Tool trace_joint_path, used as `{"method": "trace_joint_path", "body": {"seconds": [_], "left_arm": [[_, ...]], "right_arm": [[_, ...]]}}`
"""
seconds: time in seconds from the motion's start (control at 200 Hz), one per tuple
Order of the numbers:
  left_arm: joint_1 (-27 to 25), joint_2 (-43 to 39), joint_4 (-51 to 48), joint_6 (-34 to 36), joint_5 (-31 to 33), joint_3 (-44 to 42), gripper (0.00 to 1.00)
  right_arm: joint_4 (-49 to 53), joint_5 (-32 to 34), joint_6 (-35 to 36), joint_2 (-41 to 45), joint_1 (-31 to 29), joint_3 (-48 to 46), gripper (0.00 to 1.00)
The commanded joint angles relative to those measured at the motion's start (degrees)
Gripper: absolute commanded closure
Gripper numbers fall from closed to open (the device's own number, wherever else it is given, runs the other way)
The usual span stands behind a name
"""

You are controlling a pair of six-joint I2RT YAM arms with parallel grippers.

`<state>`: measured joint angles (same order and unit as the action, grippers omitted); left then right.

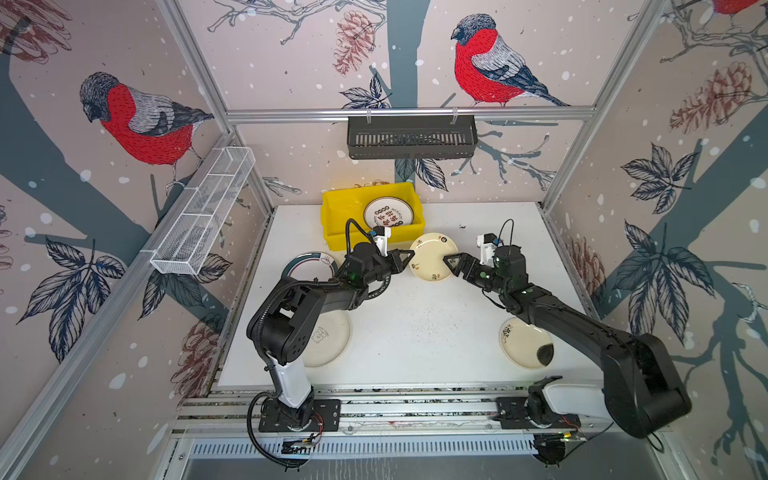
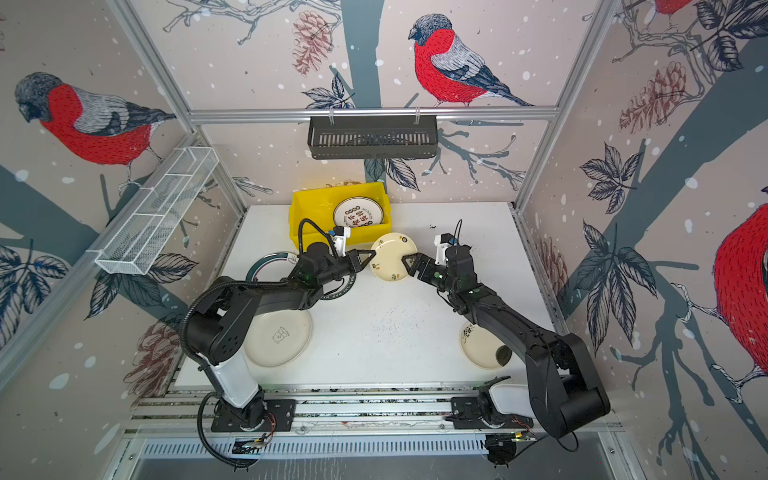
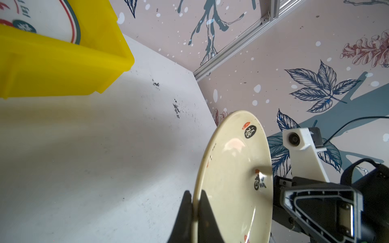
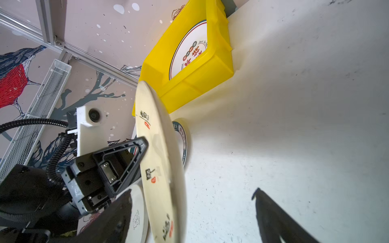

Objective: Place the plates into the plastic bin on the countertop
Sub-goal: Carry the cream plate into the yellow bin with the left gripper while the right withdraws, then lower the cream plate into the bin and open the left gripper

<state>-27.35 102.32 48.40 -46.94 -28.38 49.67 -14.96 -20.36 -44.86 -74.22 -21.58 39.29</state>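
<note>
The small cream plate still hangs outside the bin point(image 1: 332, 208), so next my left gripper will move outward, then down onto the white plate with red characters to release it.
A small cream plate point(image 1: 432, 257) point(image 2: 392, 257) hangs above the countertop point(image 1: 415, 332), just in front of the yellow plastic bin point(image 1: 332, 208) point(image 2: 299, 208). My left gripper point(image 1: 411, 259) point(image 3: 195, 195) is shut on the plate's point(image 3: 231, 168) left rim. My right gripper point(image 1: 451, 259) point(image 4: 192, 191) is open, its jaws wide on either side of the plate's point(image 4: 155, 147) opposite edge and not touching it. A white plate with red characters point(image 1: 388, 212) lies in the bin. Two green-rimmed plates point(image 1: 307, 266), a cream bear plate point(image 1: 328, 340) and a cream plate point(image 1: 523, 343) lie on the countertop.
A dark slotted basket point(image 1: 411, 137) hangs on the back rail. A white wire-mesh tray point(image 1: 203, 212) hangs on the left wall. Aluminium rails frame the countertop. Black specks dot its middle and back right.
</note>
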Motion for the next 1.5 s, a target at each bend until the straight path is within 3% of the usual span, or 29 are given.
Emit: {"method": "trace_joint_path", "body": {"seconds": [0.0, 0.435, 0.575, 0.77, 0.906, 1.051, 1.246, 1.496], "left_arm": [[1.50, -1.32, -0.25, 2.77, 0.31, 2.09, 1.00], [13.33, -0.49, -14.42, 12.44, 7.98, 13.61, 1.00], [13.91, 2.35, -23.28, 17.83, 13.41, 21.00, 1.00], [14.42, 8.55, -29.58, 20.15, 15.52, 29.33, 1.00], [15.08, 13.92, -34.79, 22.27, 17.79, 36.47, 1.00], [16.25, 19.58, -38.52, 22.22, 17.94, 43.43, 1.00], [17.35, 24.45, -36.08, 18.49, 15.23, 46.96, 1.00], [17.36, 30.77, -42.16, 20.26, 16.45, 55.46, 1.00]], "right_arm": [[2.58, 3.86, 2.61, 1.92, 0.03, 0.18, 0.06], [9.04, 12.23, 5.74, 10.86, 0.38, -2.35, 0.04], [10.47, 14.56, 6.25, 12.74, 0.49, -3.15, 0.04], [13.73, 21.21, 6.45, 16.52, 0.45, -4.57, 0.04], [12.53, 21.85, 6.54, 19.39, 0.58, -6.64, 0.03], [13.50, 22.99, 5.98, 20.85, 0.64, -7.21, 0.03], [11.55, 21.82, 5.18, 22.36, 0.62, -8.59, 0.02], [13.02, 22.38, 5.56, 23.14, 0.80, -8.70, 0.02]]}}
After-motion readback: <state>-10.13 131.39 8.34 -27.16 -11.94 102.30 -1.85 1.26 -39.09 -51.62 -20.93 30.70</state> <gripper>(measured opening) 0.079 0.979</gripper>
